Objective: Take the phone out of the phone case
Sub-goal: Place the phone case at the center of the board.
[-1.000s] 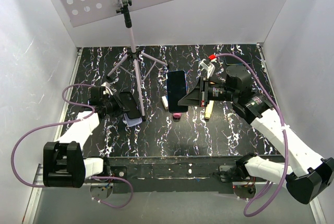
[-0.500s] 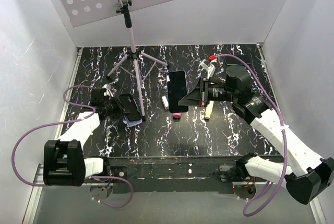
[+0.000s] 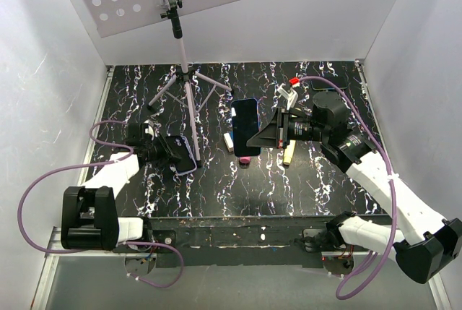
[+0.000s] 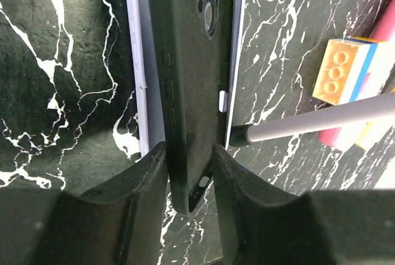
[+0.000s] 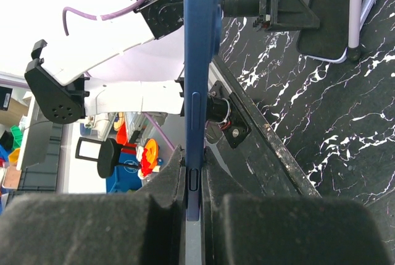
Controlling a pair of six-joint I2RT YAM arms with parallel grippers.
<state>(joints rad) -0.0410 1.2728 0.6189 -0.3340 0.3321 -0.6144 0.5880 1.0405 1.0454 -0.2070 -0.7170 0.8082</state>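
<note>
Another flat dark phone lies outward and below my right gripper. I should bring the blue device outward and down beside it, then release clear of the case.
The phone (image 4: 188, 61) is dark, with a matte back, camera lenses and side buttons. My left gripper (image 4: 190, 154) is opening around its near end, with the phone tilted between the fingers. Under it the pale lavender-white phone case (image 4: 137, 42) lies flat on the table, its rim showing on both sides. In the top view the left gripper (image 3: 167, 151) and phone (image 3: 183, 152) are at the left, with a sliver of case (image 3: 189, 170). My right gripper (image 5: 194, 154) is shut on a blue phone-like device (image 5: 200, 42), held flat, screen up, above the table middle (image 3: 244, 122).
A tripod (image 3: 185, 71) stands at the back left; one leg (image 4: 308, 123) ends beside the case. Coloured toy bricks (image 3: 242, 155) and a long yellow stick (image 4: 336, 73) lie mid-table. White walls enclose the black marbled table (image 3: 216, 187).
My left gripper has turned slightly with the phone, and less of the lavender case shows beneath it. The right arm and the blue device have not moved.
</note>
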